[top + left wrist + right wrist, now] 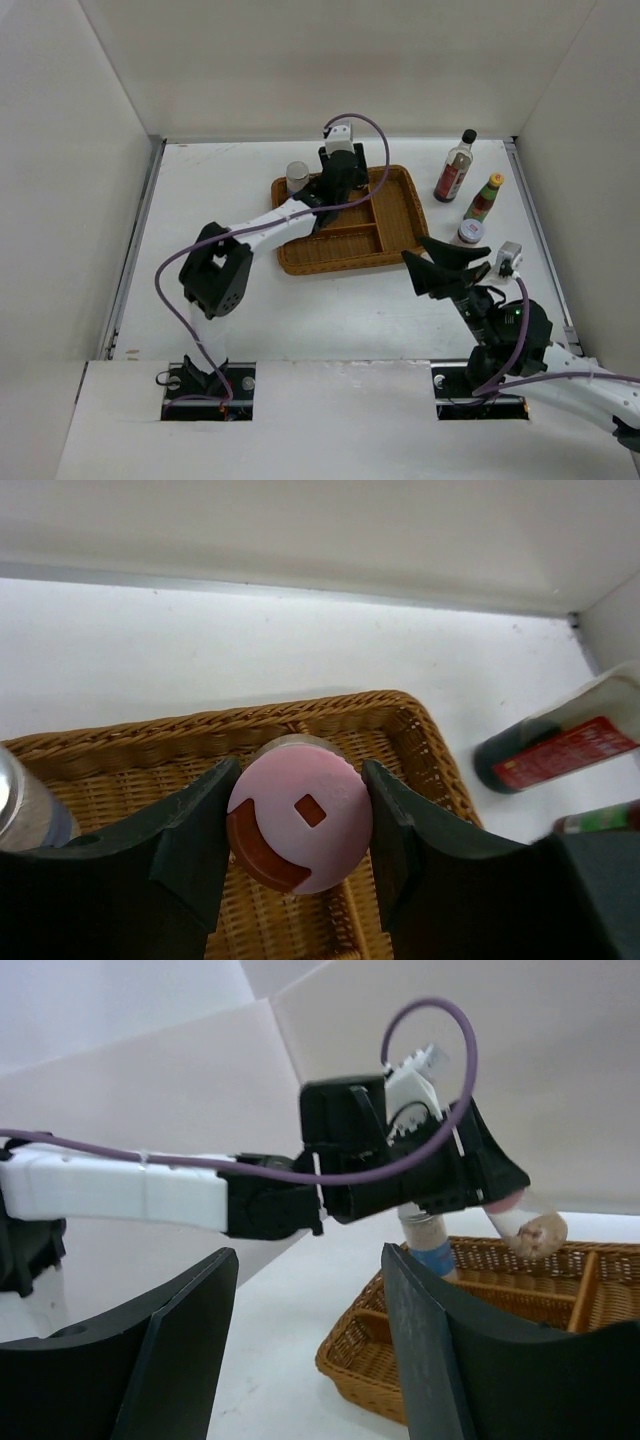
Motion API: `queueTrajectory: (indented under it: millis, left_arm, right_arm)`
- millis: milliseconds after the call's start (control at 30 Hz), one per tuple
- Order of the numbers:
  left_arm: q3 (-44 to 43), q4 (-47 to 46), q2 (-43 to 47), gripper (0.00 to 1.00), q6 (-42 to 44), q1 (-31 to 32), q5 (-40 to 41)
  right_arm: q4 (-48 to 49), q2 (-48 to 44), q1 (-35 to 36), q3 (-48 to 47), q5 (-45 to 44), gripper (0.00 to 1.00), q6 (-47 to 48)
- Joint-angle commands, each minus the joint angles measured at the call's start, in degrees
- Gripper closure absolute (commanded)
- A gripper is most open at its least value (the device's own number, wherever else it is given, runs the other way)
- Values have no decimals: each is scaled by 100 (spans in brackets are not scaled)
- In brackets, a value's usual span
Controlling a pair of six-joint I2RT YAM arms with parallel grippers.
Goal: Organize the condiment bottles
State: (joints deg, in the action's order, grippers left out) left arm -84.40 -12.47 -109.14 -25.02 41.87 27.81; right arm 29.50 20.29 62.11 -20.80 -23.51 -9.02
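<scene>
My left gripper will next lower the pink-lidded jar upright into the far section of the tray beside the divider, as that spot beside the silver-lidded jar is free.
My left gripper [340, 185] is shut on a pink-lidded jar [300, 815], held tilted above the wicker tray [330, 267]; the jar also shows in the right wrist view [530, 1228]. A silver-lidded jar [298, 177] with a blue label stands in the tray's far left corner. The dark-sauce bottle [455, 168], the yellow-capped bottle [484, 198] and another silver-lidded jar [469, 233] stand on the table right of the tray. My right gripper [412, 248] is open and empty by the tray's near right corner.
The tray has several compartments split by wicker dividers [350, 232]. White walls close in the table at the back and both sides. The left arm's purple cable [380, 150] loops over the tray.
</scene>
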Motion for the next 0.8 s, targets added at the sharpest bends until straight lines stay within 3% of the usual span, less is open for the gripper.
queueTrajectory:
  millis: [0,167,433,533,667,767]
  left_arm:
    - [-611,-19,-290,65,181,-192,-162]
    - [-1113,165,-985,65,243,-289,-241]
    - [-1465,420,-1741,61,199,-289,-197]
    - [-1491,438,-1865,51,199,-289,-206]
    - [-1351,359,-1690,23,181,-263,-189]
    - [-1219,272,-1321,7,199,-175,-215]
  right_arm:
    - [-145,-95,-106,-100,-548,33,102]
    - [-392,-113,-353,-144,-1313,32,119]
    - [-374,-8,-599,-100,-1622,30,32]
    - [-383,141,-730,-100,-1674,31,-38]
    - [-401,203,-854,-109,-1762,36,-170]
    - [-497,150,-871,-135,-1771,57,-206]
